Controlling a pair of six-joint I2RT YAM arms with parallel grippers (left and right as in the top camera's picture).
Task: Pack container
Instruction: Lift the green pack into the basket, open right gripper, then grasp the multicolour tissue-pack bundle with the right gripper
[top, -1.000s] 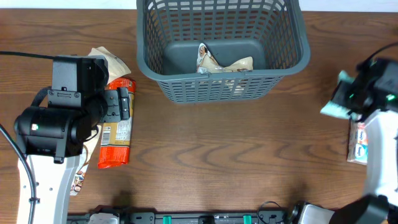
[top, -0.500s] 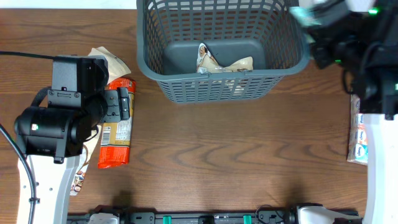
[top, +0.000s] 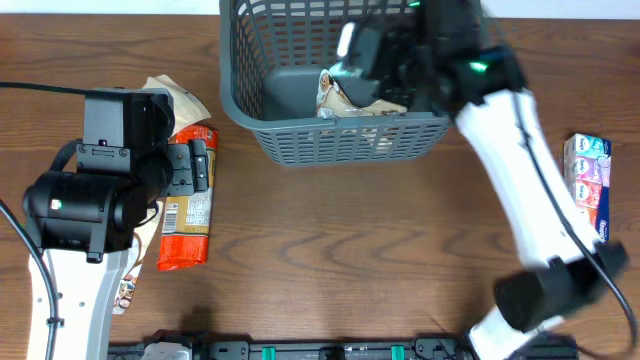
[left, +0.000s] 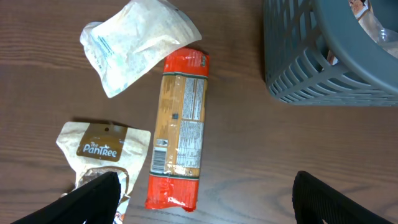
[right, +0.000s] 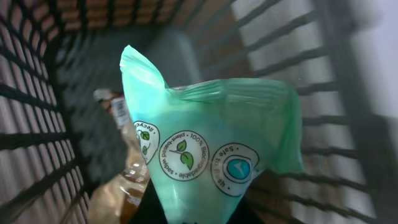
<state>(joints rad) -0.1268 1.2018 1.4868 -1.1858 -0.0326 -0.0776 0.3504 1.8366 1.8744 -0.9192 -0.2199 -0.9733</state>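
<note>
My right gripper moves down toward the container's near side by the snack packet next, then opens. The green wipes packet still hangs above the container's bottom.
The dark grey lattice container (top: 300, 130) stands at the back centre; its corner shows in the left wrist view (left: 298, 68). A clear snack packet (top: 345, 98) lies on its bottom. My right gripper (top: 385, 55) is over the container, shut on a green wipes packet (right: 211, 155) that fills the right wrist view, with the container wall (right: 37, 93) around it. My left gripper (left: 199, 205) is open and empty above an orange-ended cracker packet (left: 180, 137), which also shows from overhead (top: 187, 205).
Left of the container lie a white pouch (left: 137, 43) and a tan PanTree bag (left: 102, 152). A tissue pack (top: 588, 178) lies at the right table edge. Bare wood lies in front of the container.
My right arm has swung from the table's right edge up and left, carrying the green packet over the container. The tissue pack is now uncovered. The left arm has not moved.
</note>
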